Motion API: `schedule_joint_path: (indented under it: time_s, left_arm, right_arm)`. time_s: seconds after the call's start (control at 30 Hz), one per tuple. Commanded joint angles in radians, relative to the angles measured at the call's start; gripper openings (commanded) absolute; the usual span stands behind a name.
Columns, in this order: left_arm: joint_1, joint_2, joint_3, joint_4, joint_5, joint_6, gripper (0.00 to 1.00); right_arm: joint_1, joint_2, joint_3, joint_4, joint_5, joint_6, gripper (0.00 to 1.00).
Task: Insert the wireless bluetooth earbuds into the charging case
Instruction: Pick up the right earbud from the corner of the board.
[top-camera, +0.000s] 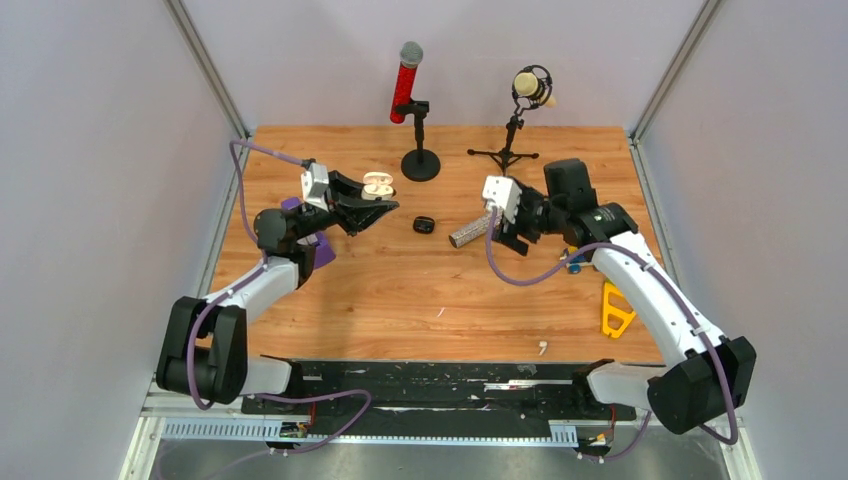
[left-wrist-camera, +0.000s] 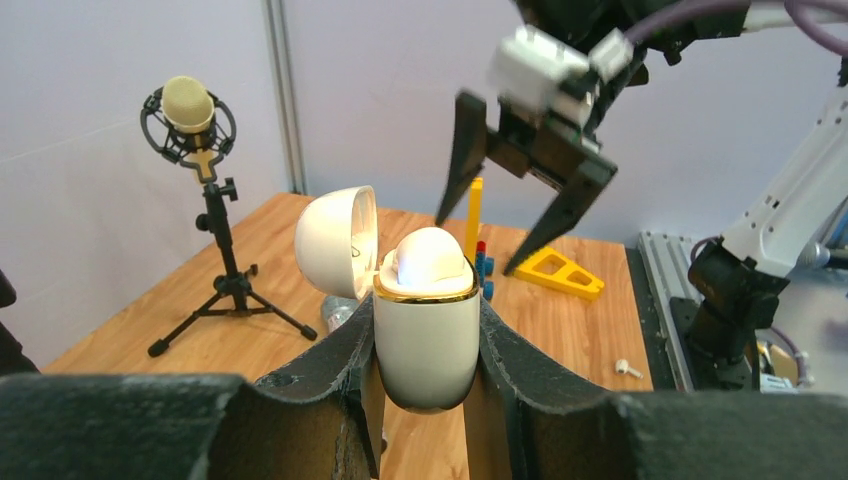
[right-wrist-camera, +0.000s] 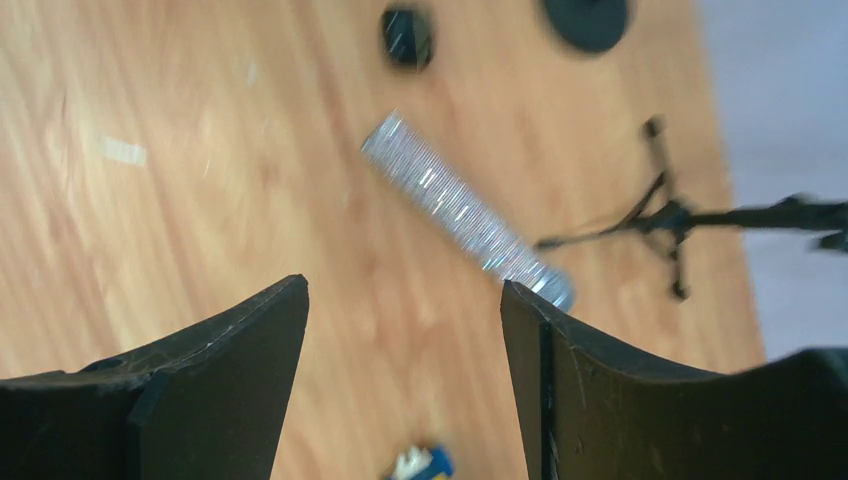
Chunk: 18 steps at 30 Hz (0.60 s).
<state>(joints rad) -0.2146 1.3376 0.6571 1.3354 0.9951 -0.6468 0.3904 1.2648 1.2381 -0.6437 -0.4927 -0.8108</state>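
I should next bring my right gripper back and down onto the round head of the loose earbud (top-camera: 543, 345), as that lies below it and closer to my base.
My left gripper (top-camera: 373, 203) is shut on a white charging case (left-wrist-camera: 425, 340) with a gold rim, held upright above the table. Its lid (left-wrist-camera: 338, 240) is swung open to the left. A white earbud (left-wrist-camera: 430, 258) sits in the top of the case. In the top view the case (top-camera: 378, 184) shows at the fingertips. My right gripper (top-camera: 506, 237) hangs open in the air to the right, with nothing between its fingers (right-wrist-camera: 403, 287); the left wrist view shows it beyond the case (left-wrist-camera: 478, 245). Another white earbud (left-wrist-camera: 628, 369) lies loose on the wood (top-camera: 543, 347).
A small black case (top-camera: 423, 224) and a silver glitter microphone (top-camera: 468, 233) lie mid-table. A red microphone on a round stand (top-camera: 419, 160) and a beige one on a tripod (top-camera: 510, 150) stand at the back. A yellow plastic piece (top-camera: 615, 311) and a blue block (right-wrist-camera: 425, 463) lie right.
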Motion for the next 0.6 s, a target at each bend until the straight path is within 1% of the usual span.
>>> schedule_joint_path:
  time_s: [0.0, 0.1, 0.23, 0.33, 0.43, 0.5, 0.57]
  left_arm:
    - [0.000, -0.041, -0.012, 0.028, 0.073, 0.084, 0.01]
    - [0.000, -0.049, -0.027, 0.038, 0.076, 0.097, 0.01]
    - [-0.002, -0.060, -0.037, 0.040, 0.080, 0.102, 0.01]
    - [-0.006, -0.064, -0.041, 0.041, 0.082, 0.101, 0.01]
    - [-0.017, -0.071, -0.050, 0.038, 0.086, 0.114, 0.01]
    - [-0.026, -0.073, -0.052, 0.028, 0.085, 0.126, 0.01]
    - [-0.031, -0.077, -0.052, 0.017, 0.087, 0.136, 0.01]
  right_arm:
    - [-0.043, -0.034, -0.138, -0.322, 0.085, -0.349, 0.71]
    - [-0.102, -0.042, -0.172, -0.505, 0.079, -0.466, 0.70]
    - [-0.154, -0.053, -0.233, -0.631, 0.140, -0.582, 0.69]
    - [-0.159, -0.079, -0.320, -0.648, 0.163, -0.642, 0.68]
    - [-0.159, -0.106, -0.414, -0.609, 0.141, -0.701, 0.67]
    - [-0.159, -0.097, -0.450, -0.580, 0.119, -0.700, 0.67]
    - [-0.158, -0.064, -0.456, -0.579, 0.098, -0.664, 0.66]
